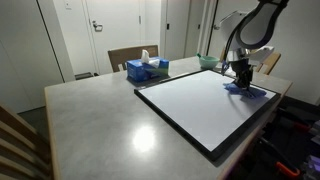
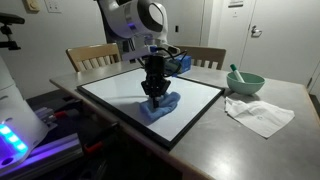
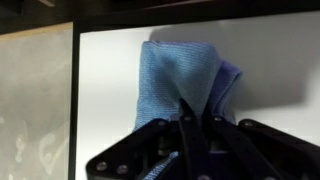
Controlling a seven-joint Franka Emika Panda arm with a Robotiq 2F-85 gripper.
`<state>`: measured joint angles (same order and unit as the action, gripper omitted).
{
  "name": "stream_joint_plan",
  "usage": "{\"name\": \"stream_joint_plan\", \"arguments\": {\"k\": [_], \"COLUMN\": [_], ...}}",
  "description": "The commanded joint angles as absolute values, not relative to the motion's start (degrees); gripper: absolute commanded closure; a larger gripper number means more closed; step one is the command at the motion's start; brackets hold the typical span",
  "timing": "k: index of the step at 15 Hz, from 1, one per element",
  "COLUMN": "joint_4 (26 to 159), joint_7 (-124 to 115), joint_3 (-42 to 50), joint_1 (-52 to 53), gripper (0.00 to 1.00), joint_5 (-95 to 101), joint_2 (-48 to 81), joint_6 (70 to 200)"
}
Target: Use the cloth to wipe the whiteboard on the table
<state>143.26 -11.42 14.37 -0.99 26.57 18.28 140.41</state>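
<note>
The whiteboard's black end edge (image 2: pixel 192 119) (image 3: pixel 74 95) is left of my gripper in the wrist view, so my gripper should drag the cloth over the uncovered part of the whiteboard onto that edge and let go.
A white whiteboard (image 1: pixel 205 104) with a black frame lies flat on the grey table; it also shows in the exterior view (image 2: pixel 130 92) and in the wrist view (image 3: pixel 110 110). A blue cloth (image 2: pixel 160 106) lies on the board near one corner, also in the exterior view (image 1: pixel 247 89) and in the wrist view (image 3: pixel 170 75). My gripper (image 2: pixel 154 91) slants down on the cloth, also in the exterior view (image 1: pixel 241 76). In the wrist view my fingers (image 3: pixel 198 115) are pinched together on a fold of the cloth.
A blue tissue box (image 1: pixel 147 68) stands beyond the board. A green bowl (image 2: pixel 243 81) with a utensil and a crumpled white cloth (image 2: pixel 259 113) lie beside the board. Wooden chairs (image 2: pixel 95 55) stand at the table's far side. The table edge (image 1: pixel 60 150) is close.
</note>
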Motion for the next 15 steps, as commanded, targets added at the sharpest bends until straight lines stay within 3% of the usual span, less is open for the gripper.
{"name": "stream_joint_plan", "arguments": {"k": [1, 15], "joint_4": [142.4, 136.3], "joint_7": [-10.7, 0.5], "joint_3": [15.7, 17.8], "joint_1": [-3.6, -11.2], "gripper": [0.98, 0.98], "joint_5": [27.5, 26.4], "joint_2": [22.9, 28.5], "joint_6": [142.0, 143.1]}}
